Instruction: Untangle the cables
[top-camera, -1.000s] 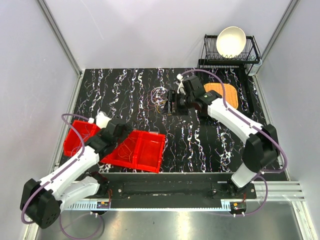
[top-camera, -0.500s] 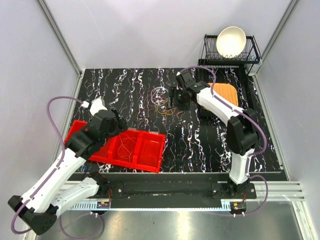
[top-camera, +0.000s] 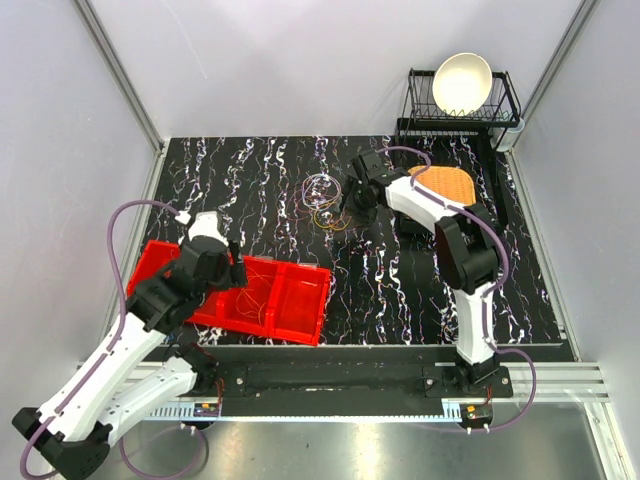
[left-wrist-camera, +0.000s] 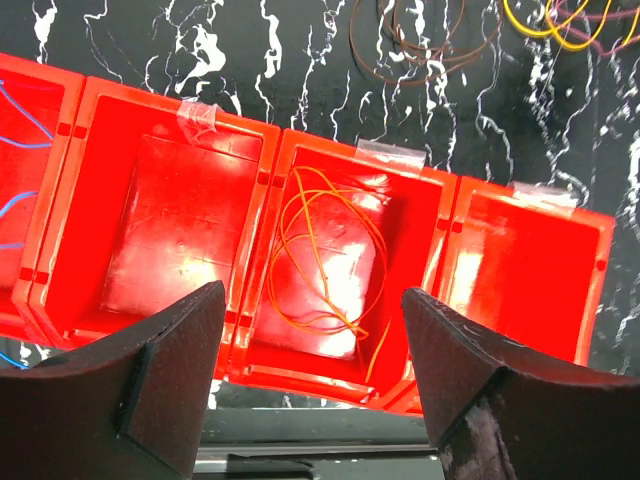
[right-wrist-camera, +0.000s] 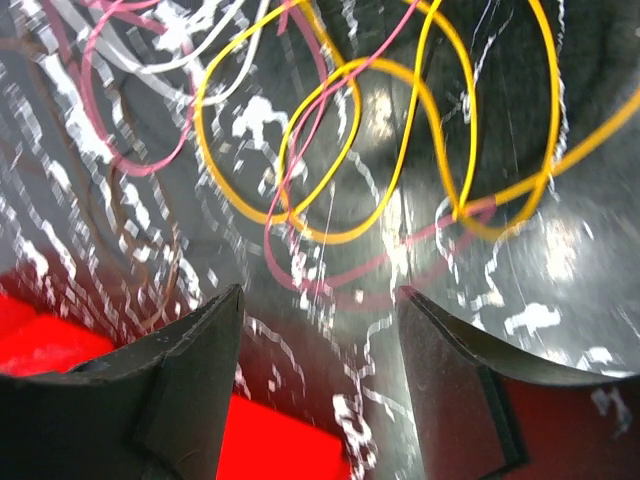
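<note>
My right gripper has its open fingers just short of the pink loop's bend and will move down onto it, since that bend sticks out clear of the yellow loops (right-wrist-camera: 330, 140).
A tangle of thin cables (top-camera: 324, 200) lies on the black marbled table at centre back. The right wrist view shows yellow loops (right-wrist-camera: 330, 140), a pink loop (right-wrist-camera: 300, 262) and a white strand (right-wrist-camera: 150, 55) crossing one another. My right gripper (top-camera: 346, 203) (right-wrist-camera: 320, 300) is open and empty, low over the table at the tangle's right edge, with the loops just beyond its tips. My left gripper (top-camera: 222, 268) (left-wrist-camera: 312, 300) is open and empty above the red bins (top-camera: 300, 300). A loose orange cable (left-wrist-camera: 325, 255) lies in the middle compartment. Brown (left-wrist-camera: 420, 40) and yellow (left-wrist-camera: 570, 25) loops show past the bins.
The red bins (left-wrist-camera: 160, 220) sit at front left, with a blue wire (left-wrist-camera: 20, 100) in the leftmost one. A black dish rack with a white bowl (top-camera: 462, 85) stands at back right. An orange mat (top-camera: 447, 186) lies by the right arm. Grey walls enclose the table.
My right arm folded its elbow in toward the centre while its gripper stayed at the tangle. My left gripper rose higher over the bins.
</note>
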